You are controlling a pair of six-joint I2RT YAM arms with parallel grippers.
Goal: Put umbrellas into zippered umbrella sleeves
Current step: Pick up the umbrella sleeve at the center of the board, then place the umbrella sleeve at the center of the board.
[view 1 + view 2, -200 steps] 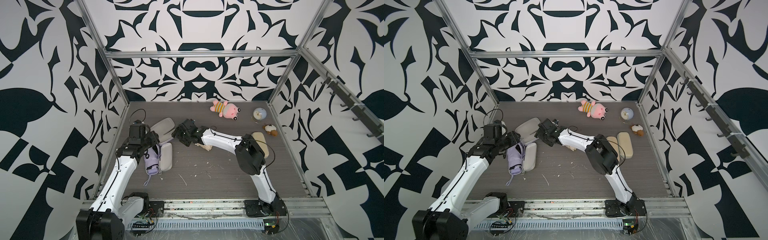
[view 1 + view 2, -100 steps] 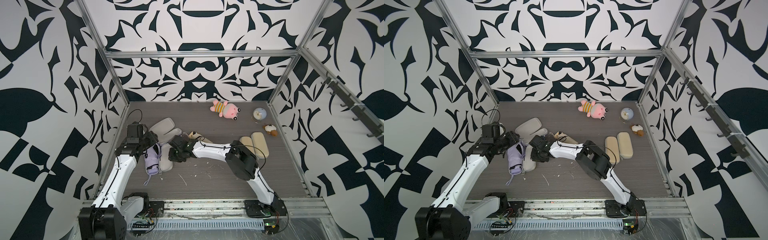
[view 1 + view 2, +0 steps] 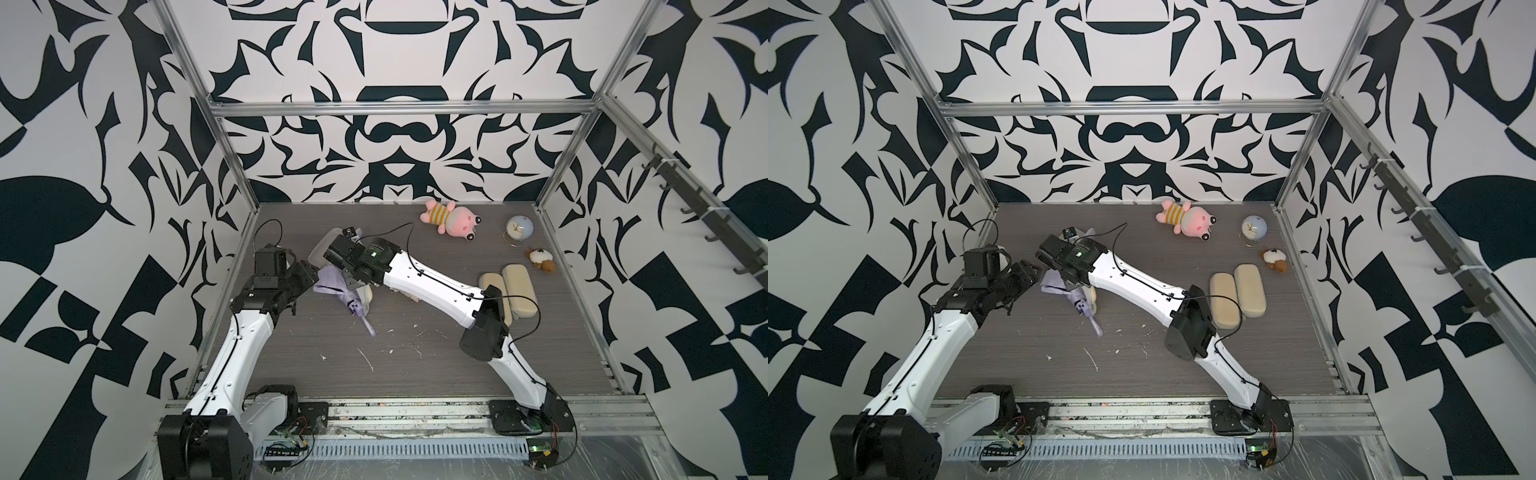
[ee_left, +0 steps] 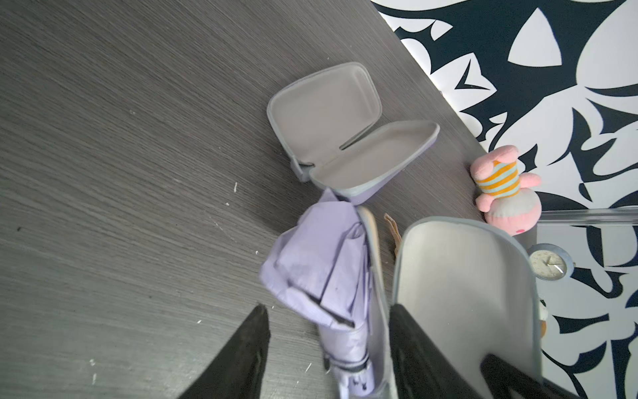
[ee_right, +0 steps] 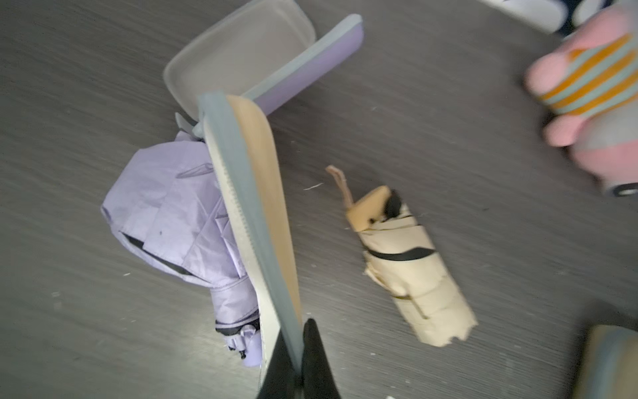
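Note:
My right gripper holds the sleeve. I need to move it past the beige umbrella next to the bare tabletop beside the closed sleeves, lower it and let go of the zip edge.
My right gripper is shut on the zip edge of an open beige sleeve and holds that half up on edge. The lavender umbrella lies on the table against it, also seen in both top views. My left gripper stands open to the left of the umbrella and the sleeve, its fingers touching nothing. The lavender sleeve lies open just beyond. A rolled beige umbrella lies on the other side of the raised half.
Two closed beige sleeves lie side by side at the right. A pink plush toy, a small round clock and a little brown-white plush sit near the back right. Metal frame posts and patterned walls bound the table.
My right arm swung left from the beige umbrella to the beige sleeve, shut on its edge and raised that half. The left arm has hardly moved.

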